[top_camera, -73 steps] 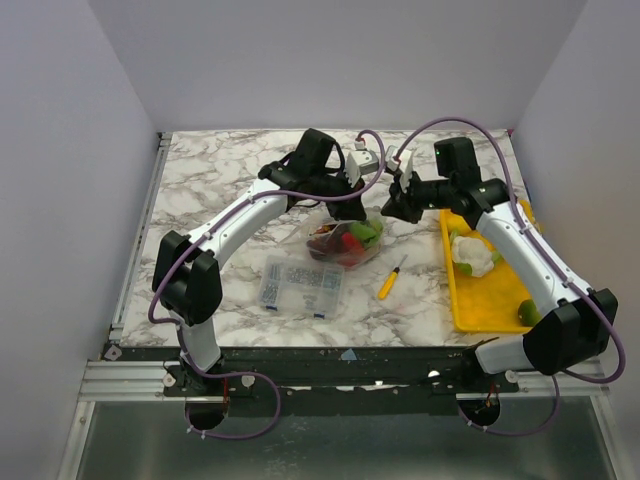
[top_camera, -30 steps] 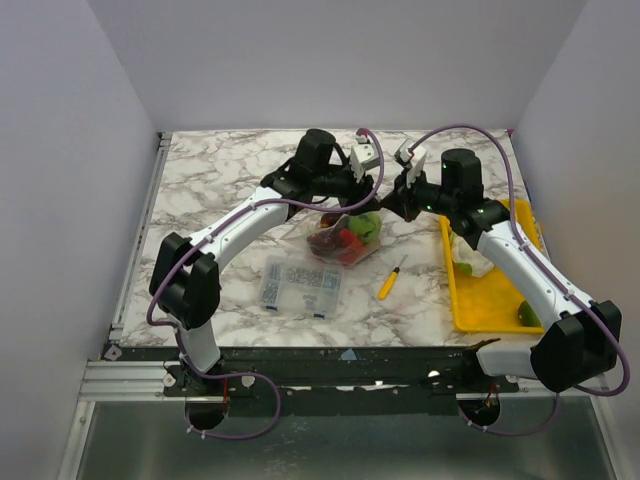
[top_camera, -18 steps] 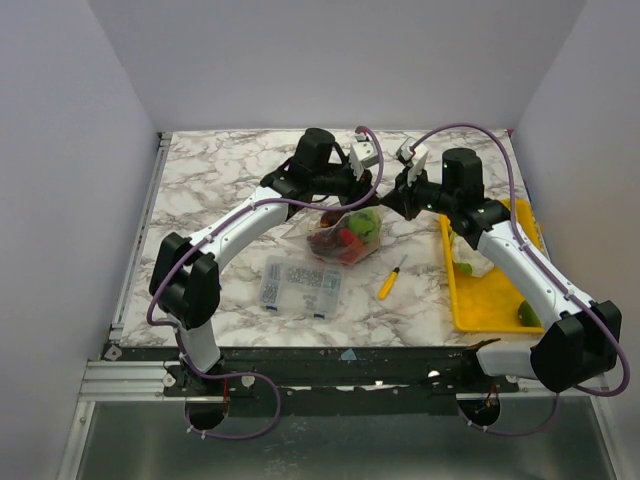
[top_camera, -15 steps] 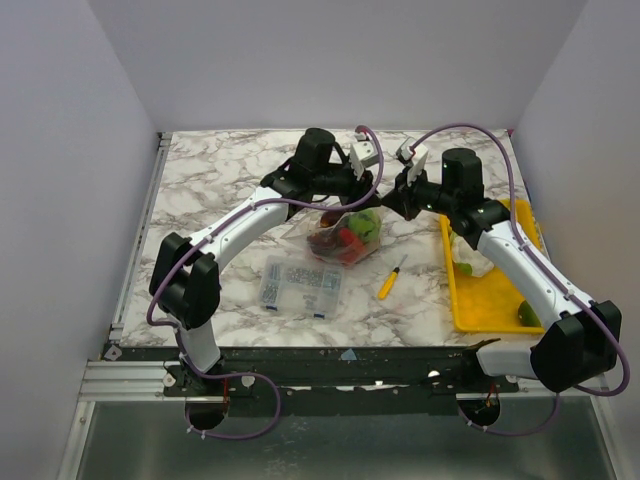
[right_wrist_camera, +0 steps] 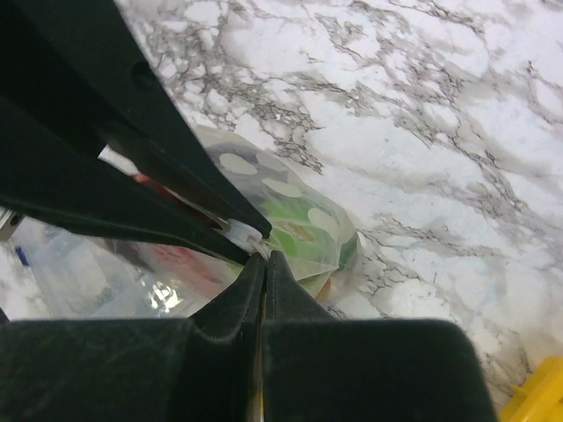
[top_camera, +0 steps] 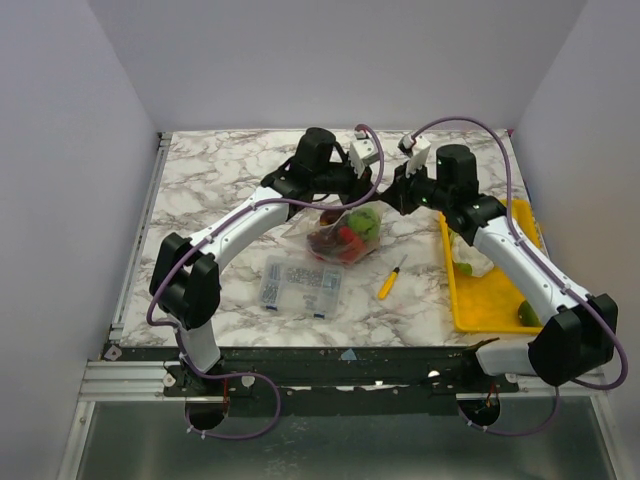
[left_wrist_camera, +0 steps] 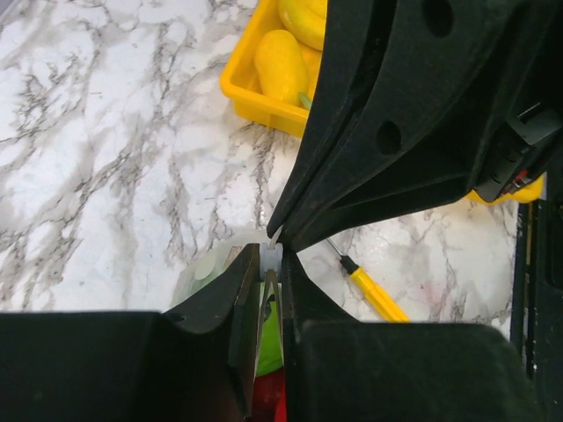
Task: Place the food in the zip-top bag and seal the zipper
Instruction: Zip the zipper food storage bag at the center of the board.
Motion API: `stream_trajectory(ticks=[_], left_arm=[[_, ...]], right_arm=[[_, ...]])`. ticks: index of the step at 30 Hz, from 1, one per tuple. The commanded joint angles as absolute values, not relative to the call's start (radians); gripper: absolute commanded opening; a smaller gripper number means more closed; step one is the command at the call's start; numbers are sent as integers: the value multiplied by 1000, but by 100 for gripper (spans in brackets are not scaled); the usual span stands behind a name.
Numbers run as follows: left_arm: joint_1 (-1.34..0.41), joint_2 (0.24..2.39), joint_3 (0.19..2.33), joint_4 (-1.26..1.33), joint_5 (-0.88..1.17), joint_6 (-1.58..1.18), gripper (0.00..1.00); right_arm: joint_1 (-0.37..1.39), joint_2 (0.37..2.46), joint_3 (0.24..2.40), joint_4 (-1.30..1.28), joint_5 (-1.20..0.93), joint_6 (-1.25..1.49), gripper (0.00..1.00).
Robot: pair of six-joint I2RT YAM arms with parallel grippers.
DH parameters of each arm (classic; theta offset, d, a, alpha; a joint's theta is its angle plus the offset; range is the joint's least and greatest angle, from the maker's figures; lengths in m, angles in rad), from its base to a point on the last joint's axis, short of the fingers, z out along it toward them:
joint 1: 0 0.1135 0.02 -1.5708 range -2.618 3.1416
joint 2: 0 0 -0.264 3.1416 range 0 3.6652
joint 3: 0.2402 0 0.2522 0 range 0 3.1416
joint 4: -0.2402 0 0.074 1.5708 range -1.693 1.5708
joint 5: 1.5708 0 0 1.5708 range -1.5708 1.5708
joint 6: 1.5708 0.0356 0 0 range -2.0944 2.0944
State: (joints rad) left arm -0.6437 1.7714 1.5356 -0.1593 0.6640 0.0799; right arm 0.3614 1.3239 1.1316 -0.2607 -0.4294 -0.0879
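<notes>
The left gripper draws along the zipper, left in the top view, next and releases at the zipper's opposite end. The right gripper holds this corner of the bag.
The zip-top bag (top_camera: 345,235) hangs in mid-table with red (top_camera: 347,240) and green (top_camera: 366,222) food inside. My left gripper (top_camera: 368,192) and right gripper (top_camera: 386,194) meet tip to tip at its top right corner. In the left wrist view the left gripper (left_wrist_camera: 271,264) is shut on the zipper (left_wrist_camera: 271,257), with green food (left_wrist_camera: 268,338) below. In the right wrist view the right gripper (right_wrist_camera: 265,261) is shut on the bag's rim beside a white piece (right_wrist_camera: 242,233) held in the left fingers (right_wrist_camera: 176,167). The bag (right_wrist_camera: 299,220) bulges beyond.
A yellow tray (top_camera: 495,310) at the right holds a white cauliflower (top_camera: 478,255) and a green piece (top_camera: 527,312). A yellow-handled screwdriver (top_camera: 390,280) lies right of the bag. A clear compartment box (top_camera: 300,283) sits in front of the bag.
The bag's top has been lifted off the table. The right gripper has closed in leftward until it meets the left gripper at the bag's rim.
</notes>
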Motion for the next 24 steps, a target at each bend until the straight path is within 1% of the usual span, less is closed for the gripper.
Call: stream_trajectory(ticks=[1, 5, 6, 13, 18, 24], left_arm=[[-652, 1753, 1556, -126, 623, 45, 6], [-651, 1743, 1552, -129, 617, 5, 5], [-651, 1742, 1550, -132, 609, 5, 0], [-651, 1723, 1529, -166, 568, -30, 0], [-646, 1705, 1522, -236, 530, -10, 0], [-630, 1652, 1488, -299, 460, -5, 0]], right_arm=[[378, 1386, 1202, -274, -199, 135, 0], [402, 1354, 1117, -169, -13, 246, 0], [402, 1346, 1105, -153, 39, 276, 0], [405, 1332, 1099, -166, 295, 406, 0], [405, 1326, 1098, -170, 366, 456, 0], [405, 1351, 1113, -195, 402, 499, 0]])
